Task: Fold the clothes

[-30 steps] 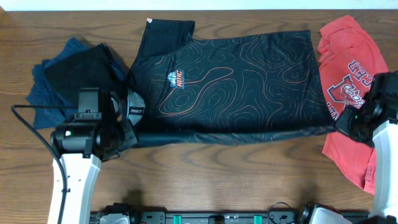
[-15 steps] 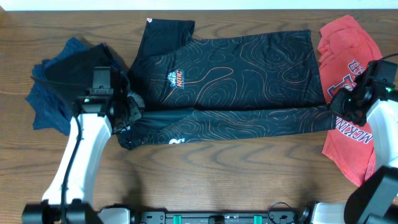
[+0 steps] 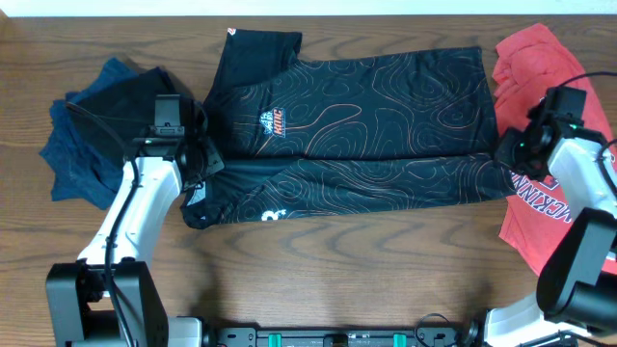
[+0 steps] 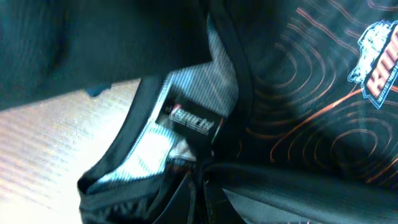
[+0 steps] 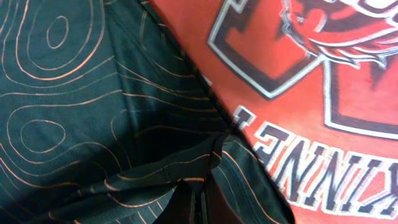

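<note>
My left gripper will next move slightly outward toward the collar label (image 4: 193, 121) and then let go of the collar end, because the fold is laid.
The black jersey (image 3: 366, 135) with orange contour lines lies across the table, its lower edge folded up over its middle. My left gripper (image 3: 200, 162) is shut on the jersey's collar end; the left wrist view shows the collar label (image 4: 193, 121) and the orange chest logo (image 4: 380, 62). My right gripper (image 3: 508, 154) is shut on the jersey's hem at the right end, pinched fabric (image 5: 214, 152) bunching between the fingers. The red T-shirt (image 3: 545, 125) with white lettering lies under and beside that end, and shows in the right wrist view (image 5: 311, 81).
A dark blue and black pile of clothes (image 3: 101, 125) lies at the far left, behind my left arm. The wooden table (image 3: 337, 280) runs along the front. A white wall edge borders the back.
Both grippers have carried the jersey's front edge away from me, over the jersey. The folded strip has grown wider and now covers the lower part of the garment.
</note>
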### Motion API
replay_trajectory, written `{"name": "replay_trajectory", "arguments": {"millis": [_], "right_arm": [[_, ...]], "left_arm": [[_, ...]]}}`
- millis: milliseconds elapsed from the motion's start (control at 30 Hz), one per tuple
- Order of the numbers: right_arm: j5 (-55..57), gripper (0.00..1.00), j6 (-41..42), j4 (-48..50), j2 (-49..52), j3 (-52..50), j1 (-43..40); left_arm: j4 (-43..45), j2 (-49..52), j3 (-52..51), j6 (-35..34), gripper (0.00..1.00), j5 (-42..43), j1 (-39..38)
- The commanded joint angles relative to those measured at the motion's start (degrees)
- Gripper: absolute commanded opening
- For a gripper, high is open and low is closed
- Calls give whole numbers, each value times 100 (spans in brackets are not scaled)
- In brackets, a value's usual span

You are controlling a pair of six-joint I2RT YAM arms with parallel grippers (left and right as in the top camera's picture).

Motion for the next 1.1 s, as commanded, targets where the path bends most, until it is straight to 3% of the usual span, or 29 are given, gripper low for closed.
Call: {"name": "replay_trajectory", "arguments": {"millis": [0, 200, 233, 267, 300, 333, 433, 767, 833, 900, 1000, 1067], "right_arm": [[42, 1, -70, 98, 133, -7, 70], [90, 1, -63, 256, 146, -4, 70], [87, 2, -63, 284, 146, -7, 70], [87, 6, -63, 295, 146, -4, 70], [87, 13, -66, 302, 146, -4, 68], [87, 21, -70, 299, 146, -4, 68], [90, 32, -72, 330, 146, 4, 57], [345, 40, -72, 179, -103, 273, -46], [354, 46, -76, 151, -219, 400, -146], [426, 44, -79, 57, -264, 549, -262], [431, 29, -170, -50, -256, 737, -448], [431, 27, -203, -24, -254, 750, -540]], "left_arm": [[131, 66, -28, -48, 6, -170, 17], [479, 66, -28, -28, 6, -170, 17], [490, 66, -28, -28, 9, -170, 17], [492, 66, -28, -28, 22, -168, 17], [479, 66, -28, -28, 32, -168, 17], [452, 66, -28, -28, 34, -168, 17], [343, 66, -28, -28, 35, -168, 17], [-271, 66, -28, -28, 35, 35, -20], [-444, 66, -28, -26, 35, 48, -66], [-570, 66, -28, -26, 34, 50, -129], [-671, 66, -28, 17, 34, 50, -280], [-684, 66, -28, 15, 34, 50, -411]]}}
